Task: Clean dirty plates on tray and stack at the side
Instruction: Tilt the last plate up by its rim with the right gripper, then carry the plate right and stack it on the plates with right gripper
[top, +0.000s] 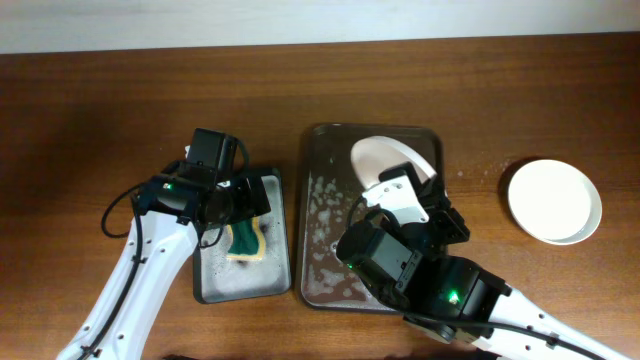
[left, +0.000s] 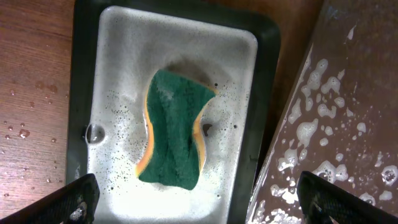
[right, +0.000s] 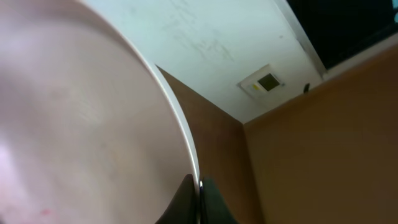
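Observation:
The right gripper moves to the right in the overhead view next, lowers the rim over another white plate (top: 555, 201) lying flat beside the tray and releases.
My right gripper (right: 199, 196) is shut on the rim of a white plate (top: 392, 160) and holds it tilted up over the dark brown tray (top: 325, 215), which carries soap suds. In the right wrist view the plate (right: 81, 112) fills the left side. Another white plate (top: 553, 200) lies flat on the table at the right. My left gripper (left: 196, 199) is open above the green and yellow sponge (left: 176, 130), its fingers at either side of the sponge's near end. The sponge also shows in the overhead view (top: 247, 240).
The sponge lies in a small black tray with a grey soapy bottom (top: 215, 280), just left of the brown tray. Water drops dot the table (left: 22, 127) left of it. The right arm's body (top: 440, 290) covers the brown tray's lower right part.

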